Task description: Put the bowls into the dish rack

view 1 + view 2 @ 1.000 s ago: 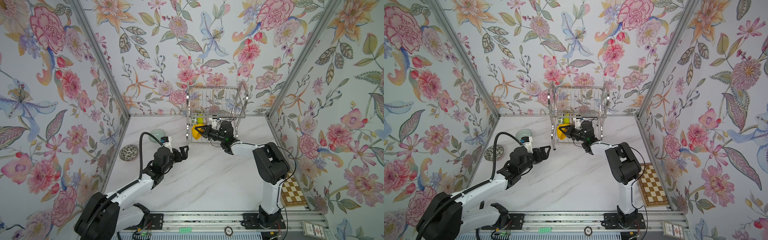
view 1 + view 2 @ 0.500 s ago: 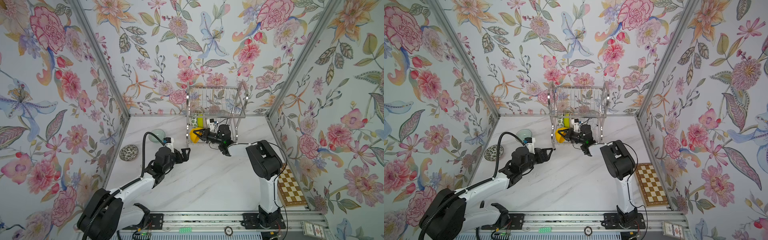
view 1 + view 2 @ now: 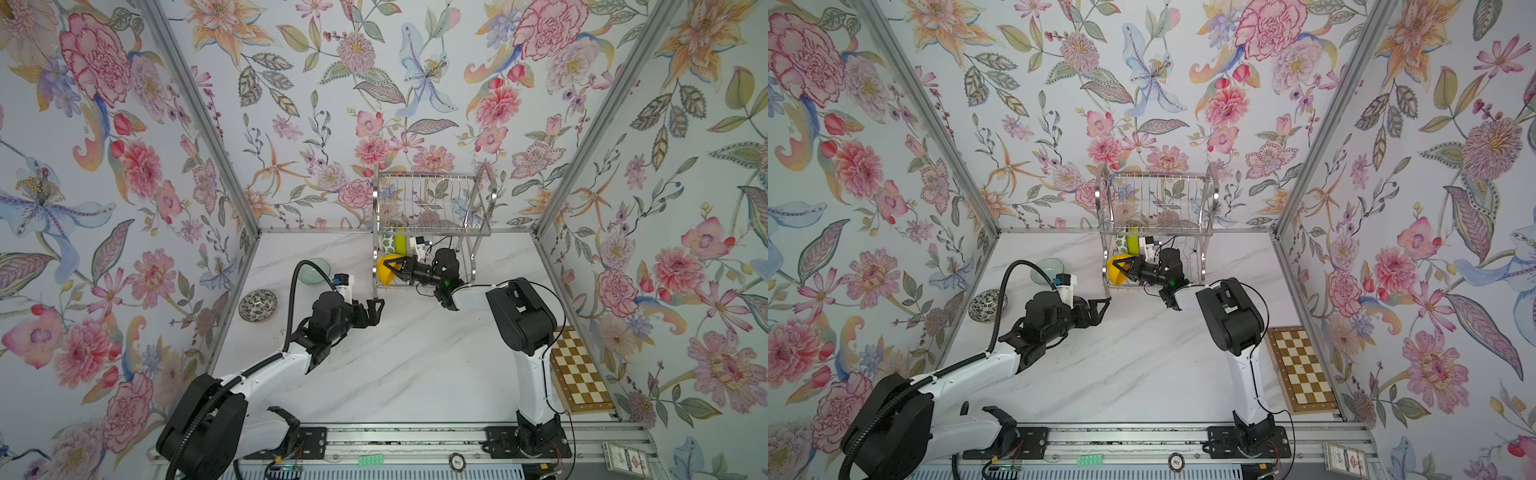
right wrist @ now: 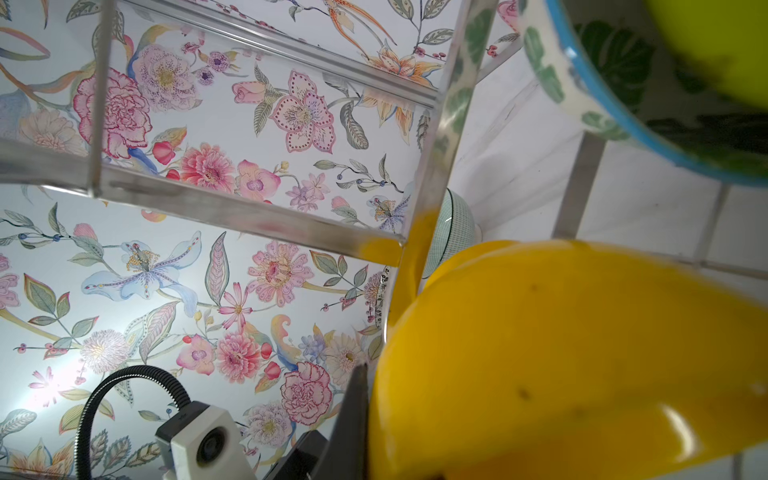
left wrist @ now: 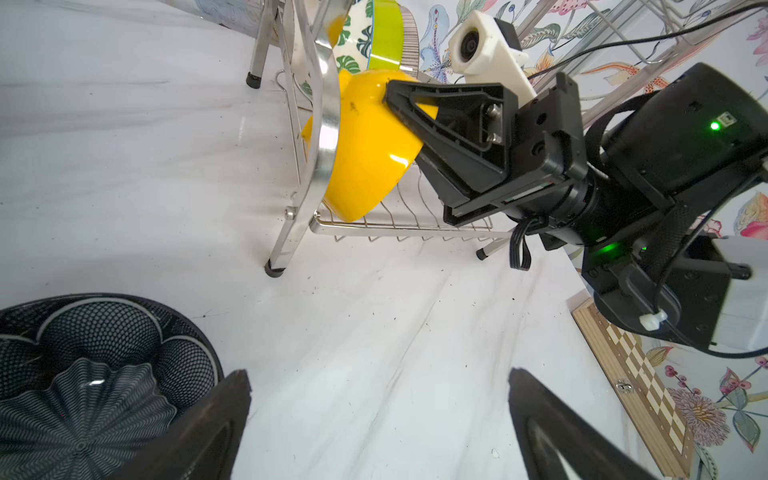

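My right gripper will next go down, set the orange-yellow bowl (image 3: pixel 384 272) on the near wires of the dish rack's lower shelf, which are below my gripper, and let go of the bowl's rim.
The silver two-tier dish rack (image 3: pixel 432 195) (image 3: pixel 1156 187) stands at the back wall. My right gripper (image 3: pixel 395 268) (image 3: pixel 1127 266) (image 4: pixel 368 378) is shut on the rim of the orange-yellow bowl (image 3: pixel 384 272) (image 3: pixel 1115 272) (image 5: pixel 365 153) (image 4: pixel 582 353), held tilted at the left end of the lower tier. A leaf-patterned bowl (image 5: pixel 353 41) and a lime green bowl (image 5: pixel 386 37) stand on edge behind it. My left gripper (image 3: pixel 376 309) (image 3: pixel 1102 309) (image 5: pixel 380 415) hangs open and empty over the table, beside a dark navy flower bowl (image 5: pixel 83 395).
A pale celadon bowl (image 3: pixel 314 272) (image 3: pixel 1049 269) and a black-white speckled bowl (image 3: pixel 257 305) (image 3: pixel 987 305) sit on the table near the left wall. A wooden chessboard (image 3: pixel 579 370) (image 3: pixel 1302 370) lies along the right wall. The rack's front leg (image 5: pixel 276 266) stands close ahead of my left gripper.
My right gripper has carried the orange-yellow bowl slightly left and lower at the rack's lower tier. My left gripper has crept a little toward the rack and stays open.
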Action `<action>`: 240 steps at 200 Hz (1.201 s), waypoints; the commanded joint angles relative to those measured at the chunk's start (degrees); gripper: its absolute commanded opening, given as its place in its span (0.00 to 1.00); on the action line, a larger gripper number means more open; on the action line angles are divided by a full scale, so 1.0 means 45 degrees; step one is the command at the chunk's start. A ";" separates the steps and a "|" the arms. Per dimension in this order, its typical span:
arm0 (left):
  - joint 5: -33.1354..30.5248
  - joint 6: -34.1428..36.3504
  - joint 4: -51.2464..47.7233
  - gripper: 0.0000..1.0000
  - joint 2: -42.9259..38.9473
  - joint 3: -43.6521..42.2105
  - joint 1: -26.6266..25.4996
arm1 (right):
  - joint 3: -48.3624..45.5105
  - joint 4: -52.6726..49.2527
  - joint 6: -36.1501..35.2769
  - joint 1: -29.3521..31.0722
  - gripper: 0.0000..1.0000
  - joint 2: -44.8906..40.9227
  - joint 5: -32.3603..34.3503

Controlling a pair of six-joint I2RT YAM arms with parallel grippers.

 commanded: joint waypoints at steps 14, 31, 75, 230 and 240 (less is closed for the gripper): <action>0.0339 0.0414 -0.0136 0.99 0.0314 0.0367 0.0104 | 0.0698 0.0299 0.0159 0.0085 0.00 0.0508 -0.0535; 0.0345 0.0368 -0.0139 0.99 0.0306 0.0357 0.0104 | 0.0785 0.0166 0.0159 0.0065 0.00 0.0617 -0.0595; 0.0300 0.0317 -0.0126 0.99 0.0247 0.0325 0.0104 | 0.0958 -0.0175 0.0047 -0.0008 0.00 0.0856 -0.0824; 0.0302 -0.0024 -0.0101 0.99 0.0189 0.0277 0.0069 | 0.1098 -0.1669 -0.1050 -0.0667 0.03 0.1412 -0.2045; 0.0280 -0.0009 -0.0126 0.99 0.0151 0.0274 0.0081 | 0.1170 -0.1727 -0.1044 -0.0691 0.04 0.1442 -0.2113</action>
